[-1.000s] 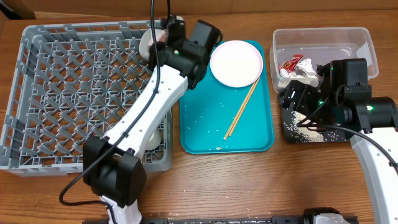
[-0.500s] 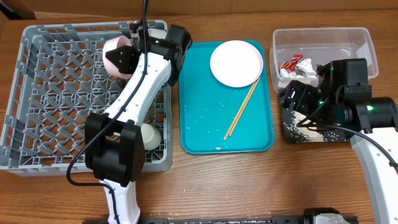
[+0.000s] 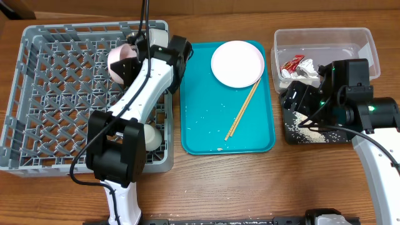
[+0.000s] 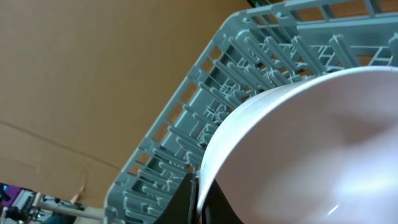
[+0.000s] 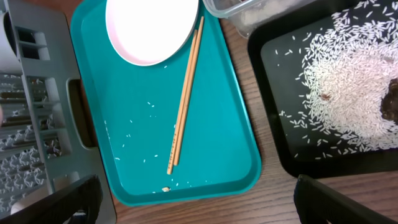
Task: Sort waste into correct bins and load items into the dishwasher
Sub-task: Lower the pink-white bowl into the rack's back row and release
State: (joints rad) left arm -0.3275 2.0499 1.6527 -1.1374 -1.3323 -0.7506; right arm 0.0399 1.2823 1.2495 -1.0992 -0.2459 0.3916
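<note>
I will bring my left gripper to the right in the overhead view, then down, and release the bowl (image 3: 122, 61) at the rack's tray-side edge, where other dishes stand.
My left gripper (image 3: 134, 51) is shut on the rim of a white bowl (image 3: 122, 61), held tilted above the grey dish rack (image 3: 56, 94). In the left wrist view the bowl (image 4: 311, 143) fills the frame over the rack (image 4: 205, 106). The plate (image 3: 237, 62) and chopsticks (image 3: 242, 111) lie on the teal tray (image 3: 206, 131). The red wrapper (image 3: 292, 64) and the napkin (image 3: 308, 70) are in the clear tub (image 3: 325, 39). Rice (image 5: 348, 87) lies in the black tray (image 5: 273, 155). My right gripper (image 3: 295, 103) is open and empty above that tray.
A small white cup (image 3: 152, 135) stands in the rack's front right corner. Another white dish (image 3: 160, 36) sits at the rack's back right corner. Loose rice grains dot the teal tray (image 5: 124, 124). The plate (image 5: 152, 28) and chopsticks (image 5: 185, 99) show in the right wrist view.
My left gripper carried the bowl leftward from the rack's back right corner to above the rack, easing slightly down. The right arm has not moved.
</note>
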